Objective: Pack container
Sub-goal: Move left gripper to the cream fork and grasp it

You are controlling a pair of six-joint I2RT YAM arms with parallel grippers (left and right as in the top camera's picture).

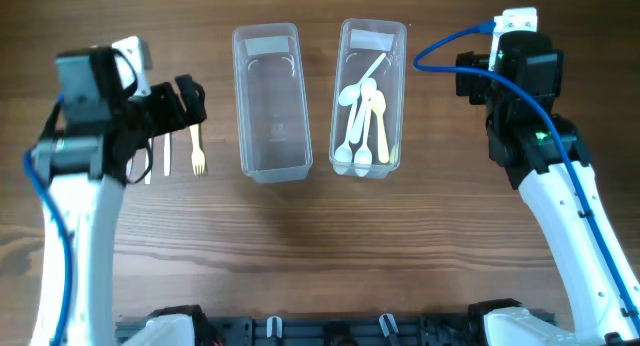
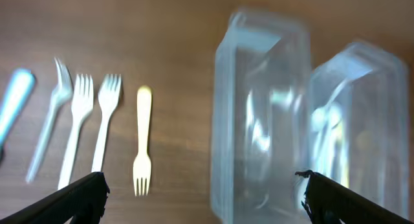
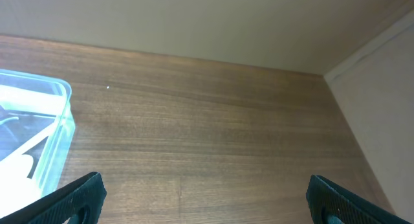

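My left gripper lowers onto the cream fork next and closes around it, since it lies nearest the empty container, apart from the white forks.
Two clear plastic containers stand side by side at the back of the wooden table. The left container holds nothing; the right container holds several white and cream spoons. A cream fork and white forks lie in a row left of the containers. My left gripper hovers open over the forks, holding nothing. My right gripper hangs open and empty over bare table, right of the spoon container's corner.
A pale blue handle lies at the far left of the fork row. The table's back edge meets a beige wall behind the containers. Bare wood fills the front half of the table.
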